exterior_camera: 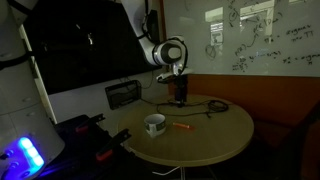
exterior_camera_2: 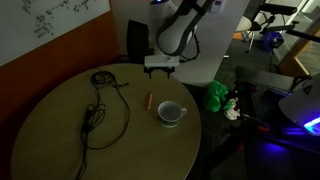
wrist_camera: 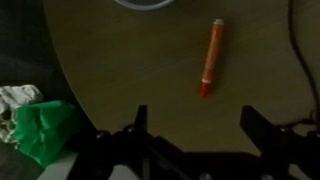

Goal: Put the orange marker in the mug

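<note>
I should lower my gripper toward the table next, then move it over the orange marker's red end (exterior_camera: 189,127) (wrist_camera: 205,88).
The orange marker (wrist_camera: 211,58) lies flat on the round wooden table (wrist_camera: 120,70); it also shows in both exterior views (exterior_camera: 183,127) (exterior_camera_2: 150,101). The white mug (exterior_camera: 154,124) (exterior_camera_2: 171,112) stands upright on the table close beside the marker; only its rim shows at the top edge of the wrist view (wrist_camera: 143,4). My gripper (wrist_camera: 195,125) is open and empty, hovering above the table with nothing between its fingers; the marker lies ahead of the fingertips. In the exterior views the gripper (exterior_camera: 179,97) (exterior_camera_2: 160,68) hangs above the table behind the marker.
A black coiled cable (exterior_camera_2: 100,105) (exterior_camera: 205,105) lies on the table away from the mug. A green object (wrist_camera: 40,125) (exterior_camera_2: 216,96) sits off the table edge. A dark chair (exterior_camera: 124,95) stands at the table's back.
</note>
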Available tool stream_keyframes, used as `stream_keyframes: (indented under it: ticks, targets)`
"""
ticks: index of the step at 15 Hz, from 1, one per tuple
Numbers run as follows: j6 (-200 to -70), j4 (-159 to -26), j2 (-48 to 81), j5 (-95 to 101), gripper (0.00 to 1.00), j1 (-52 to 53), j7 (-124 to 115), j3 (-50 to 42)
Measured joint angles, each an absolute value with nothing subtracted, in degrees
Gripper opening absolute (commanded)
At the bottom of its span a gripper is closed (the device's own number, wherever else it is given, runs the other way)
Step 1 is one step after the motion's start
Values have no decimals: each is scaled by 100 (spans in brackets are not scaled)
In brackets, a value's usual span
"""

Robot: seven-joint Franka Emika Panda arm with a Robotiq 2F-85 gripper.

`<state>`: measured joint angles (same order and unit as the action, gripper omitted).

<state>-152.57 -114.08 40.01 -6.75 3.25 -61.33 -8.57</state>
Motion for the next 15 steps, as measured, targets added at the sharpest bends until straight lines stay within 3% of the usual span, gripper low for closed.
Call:
stream_keyframes:
  ticks: [5,8,9,15]
  targets:
    - [-15203,-10306,5146,-1193,99,422,-6838,-988]
    - [-15068,-9707,5777,-1190,88,543,-6984,-1132]
    - [-14996,-9519,5966,-1190,90,570,-7002,-1173]
    - [-14635,-8588,6715,-1154,82,684,-7007,-1245]
